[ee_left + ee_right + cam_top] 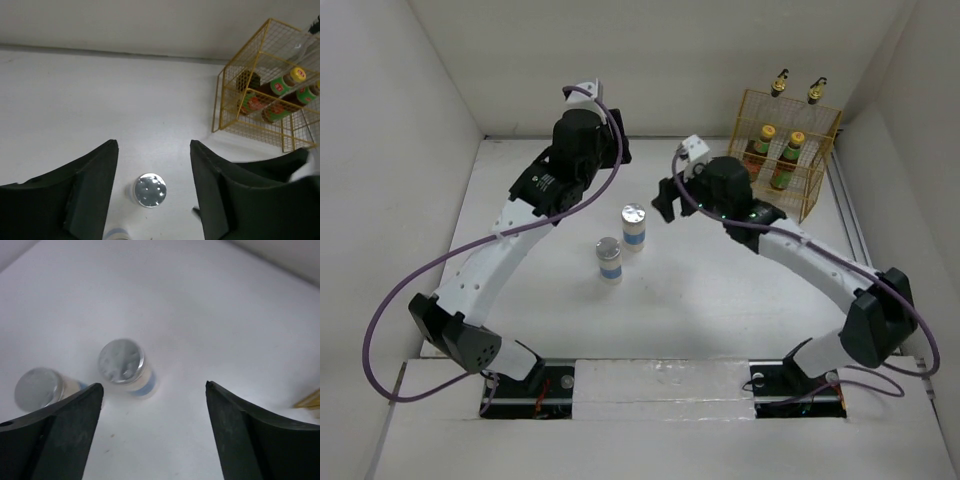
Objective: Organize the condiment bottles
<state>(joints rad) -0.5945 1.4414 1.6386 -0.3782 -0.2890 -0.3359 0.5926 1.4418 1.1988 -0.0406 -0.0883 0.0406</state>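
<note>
I will move my right gripper across and down over the far jar's silver lid [633, 213] [121, 360], since that jar stands below it and to its left in the top view.
Two silver-lidded, blue-labelled jars stand upright mid-table, one [634, 227] behind the other [609, 260]. Two dark sauce bottles with yellow caps [760, 145] [788, 160] and two clear glass bottles with gold-black spouts [780, 82] [817, 90] stand in the yellow wire rack [810, 190]. My left gripper [153, 142] is open and empty, high above a jar [148, 190]. My right gripper [154, 385] is open and empty, just right of the jars [122, 362] [37, 388]; in the top view it [665, 203] sits between the jars and the rack.
The rack stands at the back right by the white wall and also shows in the left wrist view [225, 100]. White walls close in the table on the left, back and right. The second jar's lid edge [116, 234] shows at the bottom of the left wrist view.
</note>
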